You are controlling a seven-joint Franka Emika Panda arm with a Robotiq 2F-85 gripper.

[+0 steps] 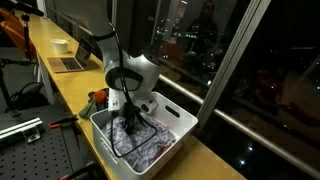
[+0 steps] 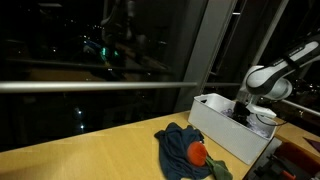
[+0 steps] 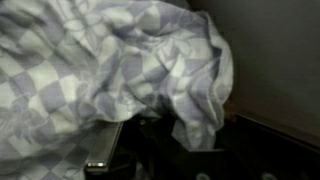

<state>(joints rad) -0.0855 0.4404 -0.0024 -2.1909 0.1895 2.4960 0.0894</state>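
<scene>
My gripper should next rise out of the bin, as the bin's sides are all around it, and cross over the heap of dark teal clothing to let go of the checkered cloth.
A purple-and-white checkered cloth (image 1: 143,141) lies bunched inside a white plastic bin (image 1: 186,119) on the wooden counter. My gripper (image 1: 130,118) reaches down into the bin from above. In the wrist view the checkered cloth (image 3: 100,60) fills most of the picture, and a fold of it hangs down between the dark jaws of the gripper (image 3: 190,142), which look closed on it. From the side, in an exterior view, the gripper (image 2: 243,112) is sunk behind the bin's wall (image 2: 215,128) and its fingertips are hidden.
A heap of dark teal clothing (image 2: 178,145) with a red piece (image 2: 198,153) lies on the counter beside the bin. A laptop (image 1: 68,63) and a white bowl (image 1: 60,45) sit farther along. Dark windows (image 1: 230,50) run along the counter's far side.
</scene>
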